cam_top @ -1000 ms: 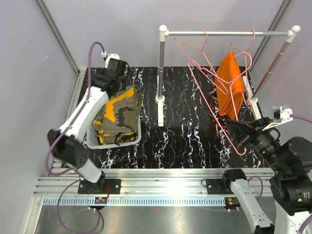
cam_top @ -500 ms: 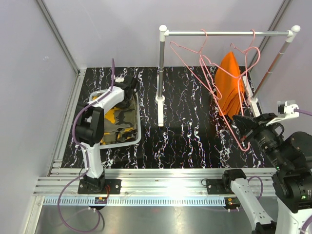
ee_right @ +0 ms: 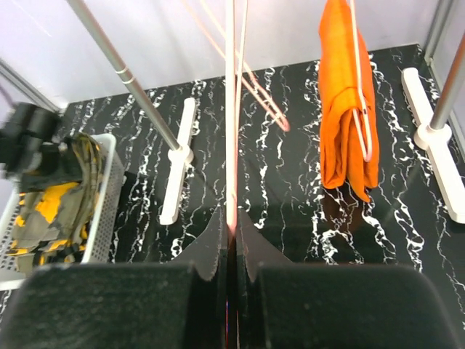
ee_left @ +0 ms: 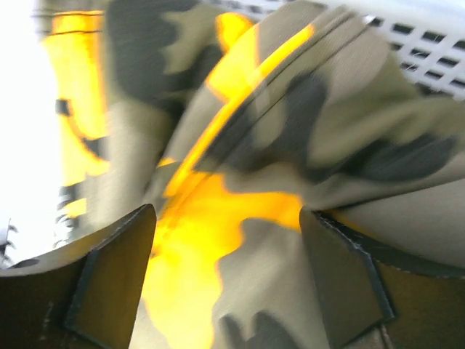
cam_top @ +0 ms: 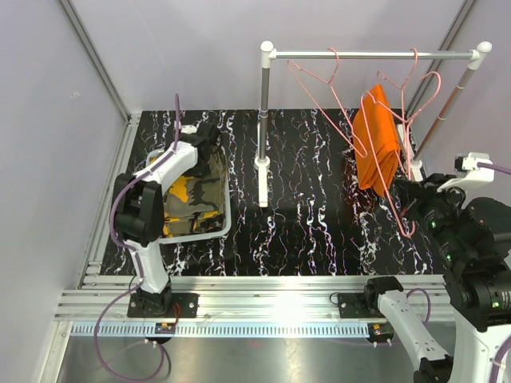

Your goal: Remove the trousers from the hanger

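Note:
Next, my right gripper carries its hanger outward toward the empty hanger. Then it brings the hook of its hanger onto the bare middle bar (cam_top: 375, 55), because that hook is off it.
The camouflage trousers (cam_top: 196, 191) with yellow patches lie in the white basket (cam_top: 226, 217). They fill the left wrist view (ee_left: 240, 167). My left gripper (cam_top: 205, 140) is low over their far end, jaws open and empty (ee_left: 229, 280), one finger (ee_left: 109, 283) on each side of the cloth. The orange trousers (cam_top: 377, 148) hang folded over a pink hanger on the rail (cam_top: 375, 55), and show in the right wrist view (ee_right: 343, 102). My right gripper (cam_top: 411, 198) is shut on the wire of another pink hanger (ee_right: 231, 145), at its lower end (ee_right: 231, 227). No dark trousers are in view.
An empty pink hanger (cam_top: 318, 84) hangs near the middle of the rail. The rack's white left post (cam_top: 263, 120) and foot (cam_top: 262, 179) stand mid-table; its right foot (ee_right: 436, 145) is beside the orange trousers. The basket (ee_right: 102, 196) is at the far left.
My left arm has come down from above the basket's far end to low over the camouflage trousers. My right gripper has drawn back to the right, swinging the held hanger with it.

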Robot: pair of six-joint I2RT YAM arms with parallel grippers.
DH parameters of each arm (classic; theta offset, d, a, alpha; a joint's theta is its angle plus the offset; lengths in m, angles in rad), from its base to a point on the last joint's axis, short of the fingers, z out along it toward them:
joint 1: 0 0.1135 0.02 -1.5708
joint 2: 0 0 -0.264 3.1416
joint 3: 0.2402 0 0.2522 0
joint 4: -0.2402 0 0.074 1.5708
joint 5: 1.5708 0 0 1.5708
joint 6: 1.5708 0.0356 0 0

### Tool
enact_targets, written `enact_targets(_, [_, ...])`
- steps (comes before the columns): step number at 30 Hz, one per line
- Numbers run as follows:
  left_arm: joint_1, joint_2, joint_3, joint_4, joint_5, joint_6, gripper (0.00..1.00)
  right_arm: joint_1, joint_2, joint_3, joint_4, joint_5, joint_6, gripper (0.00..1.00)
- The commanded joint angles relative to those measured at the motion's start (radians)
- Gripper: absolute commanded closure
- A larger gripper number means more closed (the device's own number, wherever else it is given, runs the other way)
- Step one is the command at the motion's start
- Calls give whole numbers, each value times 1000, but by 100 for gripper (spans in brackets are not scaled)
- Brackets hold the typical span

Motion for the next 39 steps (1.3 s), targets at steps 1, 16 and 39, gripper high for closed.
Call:
enact_targets(1, [9, -140, 38, -107, 17, 25, 13, -3, 30, -16, 71, 37, -33, 100])
enact_targets(16, [9, -789, -8, -138, 257, 168, 1, -3, 278, -86, 431, -80, -121, 100])
enact_targets(39, [10, -1246, -508, 178, 362, 341, 1, -5, 509, -188, 691, -186, -111, 49])
